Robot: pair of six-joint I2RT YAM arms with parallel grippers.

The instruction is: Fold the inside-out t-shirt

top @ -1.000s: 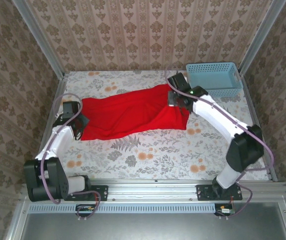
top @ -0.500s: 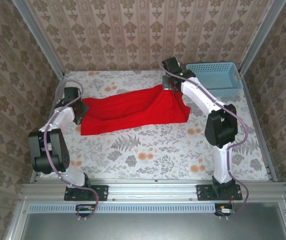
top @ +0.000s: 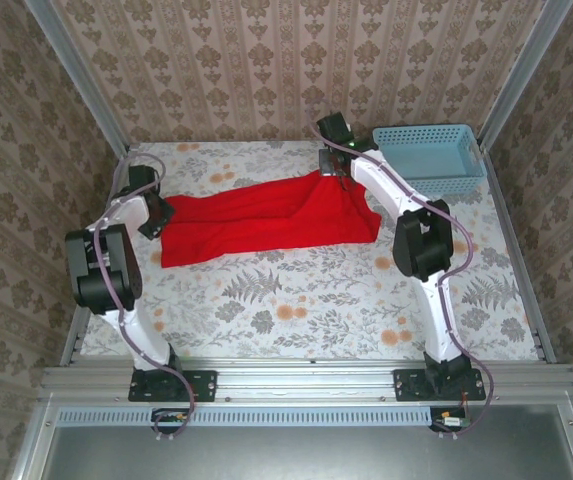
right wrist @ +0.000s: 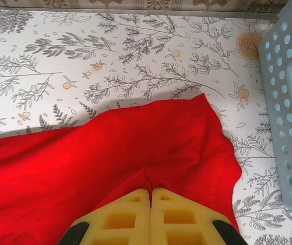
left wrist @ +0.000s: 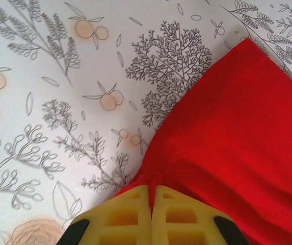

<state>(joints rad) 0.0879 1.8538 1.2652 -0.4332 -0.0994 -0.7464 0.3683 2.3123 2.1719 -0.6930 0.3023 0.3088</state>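
Note:
The shirt already lies stretched, so my right gripper should stay over the shirt's far edge near the basket [right wrist: 148, 179] and release the puckered cloth next.
The inside-out t-shirt [top: 266, 215], plain bright red, lies stretched sideways across the far half of the floral table. My left gripper [top: 157, 211] is shut on its left end; in the left wrist view the yellow fingers [left wrist: 123, 217] pinch a small fold of red cloth [left wrist: 227, 143] at the gripper [left wrist: 152, 188]. My right gripper [top: 332, 170] is shut on a fold in the shirt's right part, in from the edge; the right wrist view has the cloth [right wrist: 110, 153] puckered into the closed gripper [right wrist: 150, 191]. Both arms reach far out from their bases.
A light-blue plastic basket [top: 429, 158] stands at the far right corner, just right of the right gripper, its perforated wall [right wrist: 288, 102] close to the shirt's edge. Patterned walls and metal rails enclose the table [top: 296, 310].
Both arms have stretched out toward the far side, carrying the shirt's two ends with them. The shirt now lies farther back and pulled flatter. Both grippers stay shut.

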